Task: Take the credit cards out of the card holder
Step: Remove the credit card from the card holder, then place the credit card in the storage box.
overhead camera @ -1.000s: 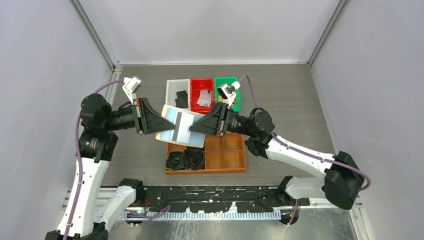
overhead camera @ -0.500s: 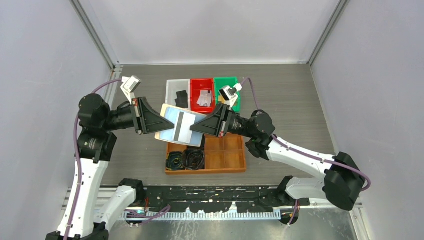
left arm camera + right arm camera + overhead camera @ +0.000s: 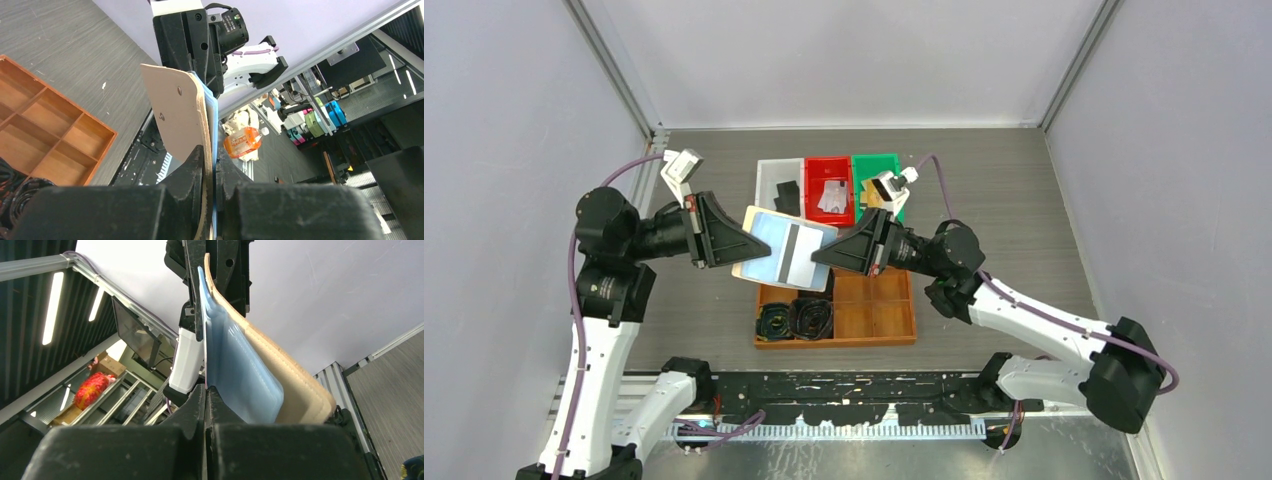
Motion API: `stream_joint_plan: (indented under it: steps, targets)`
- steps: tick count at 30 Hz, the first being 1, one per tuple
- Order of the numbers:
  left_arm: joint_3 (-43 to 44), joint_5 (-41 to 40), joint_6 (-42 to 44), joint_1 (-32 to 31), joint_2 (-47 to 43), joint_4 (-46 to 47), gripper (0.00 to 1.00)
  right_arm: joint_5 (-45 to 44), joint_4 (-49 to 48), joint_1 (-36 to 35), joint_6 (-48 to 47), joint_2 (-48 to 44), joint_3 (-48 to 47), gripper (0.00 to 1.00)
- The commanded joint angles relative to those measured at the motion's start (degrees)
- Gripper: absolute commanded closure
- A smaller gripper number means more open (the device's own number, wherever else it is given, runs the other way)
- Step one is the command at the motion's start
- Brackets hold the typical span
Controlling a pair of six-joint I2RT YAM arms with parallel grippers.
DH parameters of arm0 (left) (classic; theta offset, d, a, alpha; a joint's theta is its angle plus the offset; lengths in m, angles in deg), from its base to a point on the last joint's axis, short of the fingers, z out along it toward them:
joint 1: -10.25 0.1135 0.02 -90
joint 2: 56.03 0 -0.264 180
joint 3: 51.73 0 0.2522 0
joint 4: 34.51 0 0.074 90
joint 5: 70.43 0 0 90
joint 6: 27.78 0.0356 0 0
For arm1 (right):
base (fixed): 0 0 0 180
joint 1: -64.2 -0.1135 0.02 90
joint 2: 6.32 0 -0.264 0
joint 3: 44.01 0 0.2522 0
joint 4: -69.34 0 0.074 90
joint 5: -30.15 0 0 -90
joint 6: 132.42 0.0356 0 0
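The white card goes outward with my right gripper, clear of the holder [image 3: 762, 238], and down into the red bin [image 3: 828, 191] for release next. A pale card already lies there.
The card holder [image 3: 762, 238] hangs in the air above the wooden tray, open, with its pale blue pockets facing up. My left gripper [image 3: 742, 240] is shut on its left edge; in the left wrist view the jaws [image 3: 210, 152] pinch the tan cover [image 3: 175, 115] and the blue lining. A white credit card [image 3: 802, 243] with a dark stripe sticks out of the holder to the right. My right gripper [image 3: 817, 257] is shut on that card's right edge. In the right wrist view the gripper [image 3: 205, 390] is pressed together beside the blue pocket [image 3: 235, 370], and the card hardly shows.
Behind the holder stand a white bin [image 3: 776, 178] with black cards, a red bin [image 3: 829, 188] with a pale card, and a green bin [image 3: 879, 168]. Below lies the wooden divided tray [image 3: 869, 310], with dark coiled belts [image 3: 794, 318] in its left compartments.
The right gripper has shut on the striped card and drawn back to the right, sliding it a little out of the holder. The left gripper has shifted the holder slightly left and up.
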State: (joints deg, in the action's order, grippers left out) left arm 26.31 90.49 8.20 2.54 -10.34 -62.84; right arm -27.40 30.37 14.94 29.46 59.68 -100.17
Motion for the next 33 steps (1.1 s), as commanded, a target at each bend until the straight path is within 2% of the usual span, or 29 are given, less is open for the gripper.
stream_joint_plan:
  steps: [1, 12, 16, 19, 20, 23, 25, 29, 33]
  targets:
    - [3.47, 2.08, 1.64, 0.72, -0.26, 4.09, 1.0, 2.26, 6.87, 2.22, -4.14, -6.04, -0.4, 0.99]
    - [6.56, 4.68, 13.86, 0.72, -1.57, -2.74, 1.0, 3.35, 31.68, 9.34, -15.41, -19.31, -4.45, 0.99]
    - [8.85, 5.45, 23.67, 0.71, -2.71, -8.83, 1.0, 3.37, 40.25, 9.83, -22.33, -20.01, -9.09, 0.99]
    - [12.15, 5.08, 40.13, 0.7, -3.86, -21.47, 1.0, 2.08, 45.87, 10.33, -27.23, -18.47, -13.03, 0.99]
    - [13.41, 3.32, 46.09, 0.72, -4.32, -27.83, 1.0, 1.44, 48.06, 10.52, -29.09, -17.3, -14.79, 0.99]
    - [13.89, -2.28, 56.4, 0.76, -4.88, -34.85, 1.0, 0.05, 52.19, 12.16, -33.45, -10.85, -19.15, 0.99]
    - [13.13, -5.9, 59.47, 0.73, -4.76, -38.09, 1.0, -0.9, 56.24, 13.72, -35.84, -5.16, -22.96, 1.0]
    - [12.12, -7.68, 63.64, 0.75, -4.36, -43.1, 1.0, -3.15, 61.7, 17.09, -40.86, 8.22, -31.38, 1.0]
    - [9.66, -4.77, 60.82, 0.74, -6.67, -40.68, 1.0, -7.62, 71.06, 19.25, -47.97, 22.42, -43.06, 0.99]
